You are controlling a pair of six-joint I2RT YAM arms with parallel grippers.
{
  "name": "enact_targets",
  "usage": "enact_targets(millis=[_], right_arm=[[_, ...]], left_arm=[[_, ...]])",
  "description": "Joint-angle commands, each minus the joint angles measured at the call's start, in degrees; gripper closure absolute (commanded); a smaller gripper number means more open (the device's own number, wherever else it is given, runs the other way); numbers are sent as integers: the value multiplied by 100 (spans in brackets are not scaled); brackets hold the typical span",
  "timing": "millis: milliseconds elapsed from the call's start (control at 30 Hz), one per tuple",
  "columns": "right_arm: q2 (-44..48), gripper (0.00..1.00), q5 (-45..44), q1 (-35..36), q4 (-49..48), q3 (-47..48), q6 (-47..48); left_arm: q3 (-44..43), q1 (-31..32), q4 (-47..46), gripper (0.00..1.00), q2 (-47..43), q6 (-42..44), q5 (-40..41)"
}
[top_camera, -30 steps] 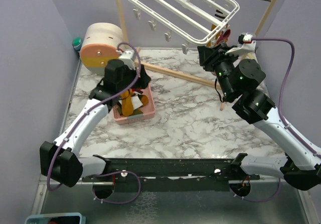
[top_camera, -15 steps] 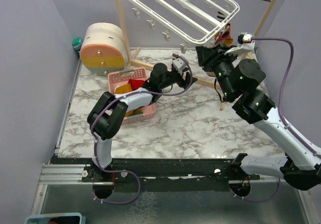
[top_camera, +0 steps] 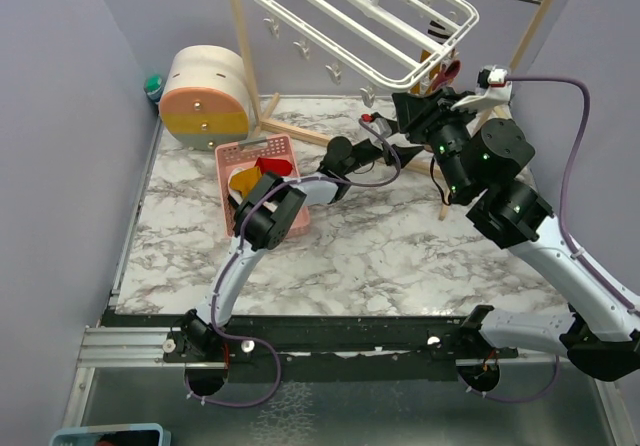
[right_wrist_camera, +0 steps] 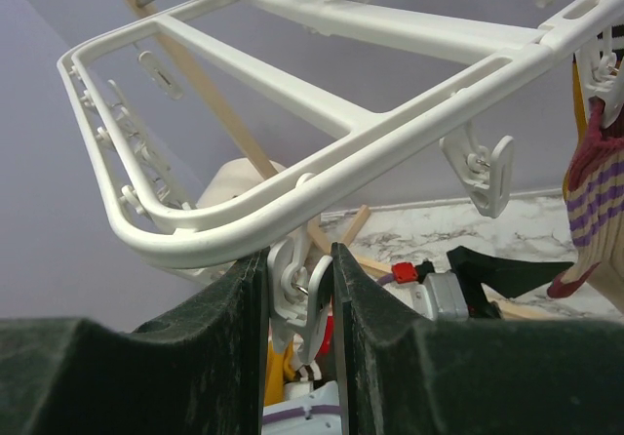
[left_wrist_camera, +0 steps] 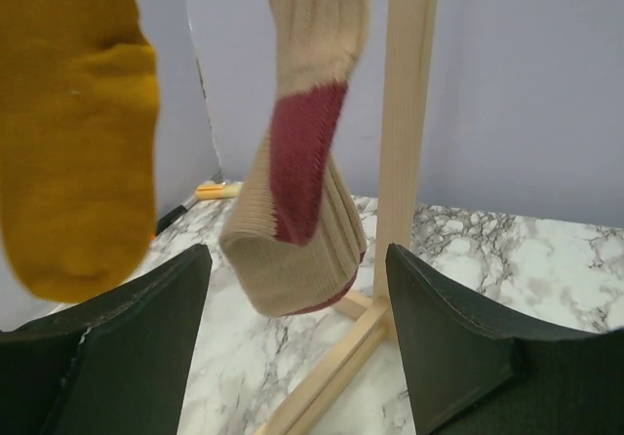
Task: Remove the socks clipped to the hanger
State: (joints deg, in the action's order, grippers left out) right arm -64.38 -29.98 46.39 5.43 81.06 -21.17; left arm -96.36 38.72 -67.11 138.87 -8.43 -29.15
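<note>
I will move my left gripper to the right in the top view next, then close it on the sock's toe, because the beige sock's toe (left_wrist_camera: 299,267) hangs ahead between the open fingers.
The white hanger (top_camera: 362,14) hangs at the back from the wooden rack. My right gripper (top_camera: 414,102) is at its near right corner and shut on a white clip (right_wrist_camera: 302,294) under the frame (right_wrist_camera: 322,152). A mustard sock (left_wrist_camera: 78,133) and a beige and red sock (left_wrist_camera: 302,191) hang in front of my left gripper (left_wrist_camera: 292,259), which is open and empty with the beige sock's toe between its fingertips. In the top view the left gripper (top_camera: 392,128) reaches under that corner. A red striped sock (right_wrist_camera: 595,191) hangs at the right.
A pink basket (top_camera: 290,228) holds a yellow sock (top_camera: 243,179) and a red sock (top_camera: 275,166). A round wooden drawer box (top_camera: 205,91) stands at the back left. The rack's wooden post (left_wrist_camera: 405,113) and foot bar (top_camera: 310,138) lie close to the left gripper.
My left arm has swung from over the pink basket out to the right, under the hanger's near right corner. The right gripper has stayed at the clip.
</note>
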Motion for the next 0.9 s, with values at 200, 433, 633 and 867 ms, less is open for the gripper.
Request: enact_targets(millis=[200, 433, 633, 867], right_arm=[[206, 78, 183, 16, 409, 50, -20], [176, 78, 199, 16, 405, 93, 25], [109, 77, 317, 15, 371, 95, -51], [109, 61, 835, 14, 227, 167, 98]], left_arm=[[-2502, 148, 173, 27, 1744, 8, -146], [-2847, 146, 368, 93, 1890, 25, -309], [-1489, 152, -204, 100, 1127, -230, -793], [978, 196, -990, 100, -416, -438, -889]])
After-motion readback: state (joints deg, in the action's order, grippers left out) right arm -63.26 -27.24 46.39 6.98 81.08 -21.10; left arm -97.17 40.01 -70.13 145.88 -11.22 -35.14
